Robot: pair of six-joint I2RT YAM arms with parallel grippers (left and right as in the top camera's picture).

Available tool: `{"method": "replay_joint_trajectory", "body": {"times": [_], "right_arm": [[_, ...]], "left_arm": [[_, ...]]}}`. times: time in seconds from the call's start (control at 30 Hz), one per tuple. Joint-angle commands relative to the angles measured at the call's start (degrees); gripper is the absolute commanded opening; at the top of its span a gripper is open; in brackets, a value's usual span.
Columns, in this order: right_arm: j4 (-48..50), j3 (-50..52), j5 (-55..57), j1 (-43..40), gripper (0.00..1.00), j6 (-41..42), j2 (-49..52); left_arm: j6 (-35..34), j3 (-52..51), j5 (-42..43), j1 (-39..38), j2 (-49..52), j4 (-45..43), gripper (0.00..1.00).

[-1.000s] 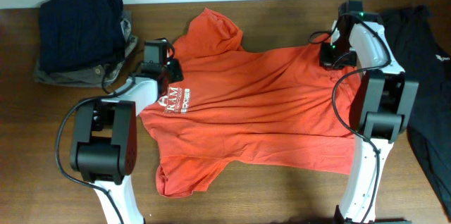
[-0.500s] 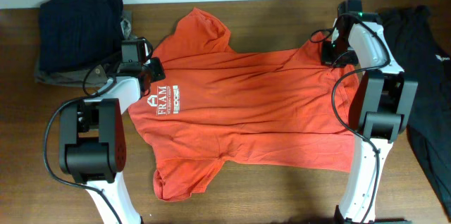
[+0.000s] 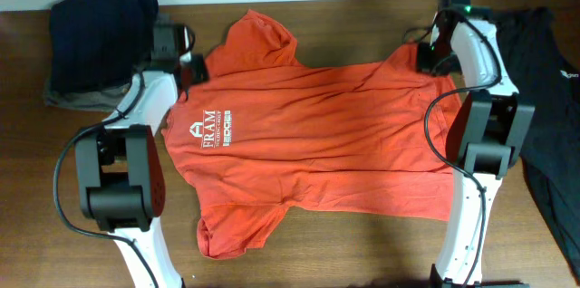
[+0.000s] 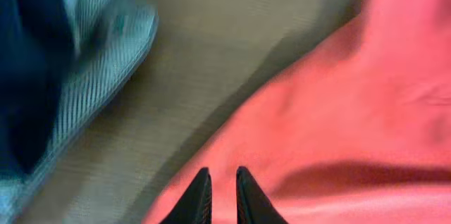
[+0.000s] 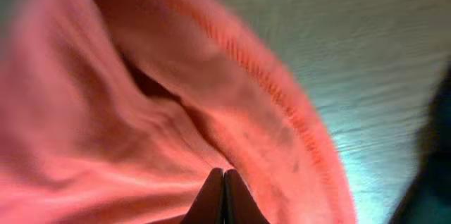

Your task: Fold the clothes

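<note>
Bare tabletop lies outward and to the right in the overhead view, so the right gripper needs to pull the creased corner that way and let it go.
The orange-red T-shirt (image 3: 317, 134) lies spread chest-up across the wooden table, white lettering toward the left. My left gripper (image 3: 192, 69) is at the shirt's left shoulder edge. In the left wrist view its jaws (image 4: 223, 175) stand a narrow gap apart over the T-shirt (image 4: 352, 111), holding nothing. My right gripper (image 3: 428, 57) is at the shirt's far right corner. In the right wrist view it (image 5: 223, 173) is shut on the T-shirt (image 5: 141, 111), with folds running into the tips beside the stitched hem (image 5: 282, 90).
A folded navy and grey pile (image 3: 100, 43) sits at the back left, close to my left gripper, and shows as the pile (image 4: 49, 76) in the left wrist view. A black garment (image 3: 548, 98) lies along the right side. Both arm bases stand at the shirt's sides.
The left gripper dragged the shirt's shoulder leftward, then its jaws parted and it moved toward the back left. The shirt lies flatter. The right gripper kept its grip, nearly still.
</note>
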State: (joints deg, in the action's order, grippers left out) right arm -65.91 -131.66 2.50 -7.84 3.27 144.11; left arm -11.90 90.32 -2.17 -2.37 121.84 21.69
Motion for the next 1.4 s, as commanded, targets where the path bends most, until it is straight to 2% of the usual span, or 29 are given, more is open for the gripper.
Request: {"method": "replay_joint_trajectory", "body": {"times": [0.0, 0.13, 0.2, 0.27, 0.7, 1.07, 1.37], "right_arm": [[-1.09, -6.93, -2.54, -0.04, 0.05, 0.57, -0.17], [-0.61, -8.7, -6.38, 0.5, 0.09, 0.57, -0.17], [0.11, -8.02, -7.26, 0.81, 0.08, 0.57, 0.0], [0.68, -7.06, -7.26, 1.29, 0.04, 0.57, 0.35], [2.69, -3.87, -7.45, 2.32, 0.04, 0.61, 2.34], [2.12, -3.87, -6.43, 2.29, 0.04, 0.59, 5.35], [1.86, -3.85, 1.29, 2.08, 0.04, 0.52, 7.37]], "left_arm": [[1.11, 6.56, -0.5, -2.51, 0.26, 1.16, 0.13], [1.14, 8.83, 2.38, -4.87, 0.28, -1.46, 0.11], [1.11, 8.83, 3.15, -6.1, 0.83, -3.82, 0.11], [1.11, 8.83, 3.54, -7.15, 2.01, -5.7, 0.11], [1.11, 9.4, 3.41, -8.66, 14.99, -15.19, 0.07], [1.11, 9.4, -0.48, -8.39, 17.64, -18.47, 0.06], [3.37, 9.38, -6.75, -6.78, 18.1, -17.7, 0.06]]}}
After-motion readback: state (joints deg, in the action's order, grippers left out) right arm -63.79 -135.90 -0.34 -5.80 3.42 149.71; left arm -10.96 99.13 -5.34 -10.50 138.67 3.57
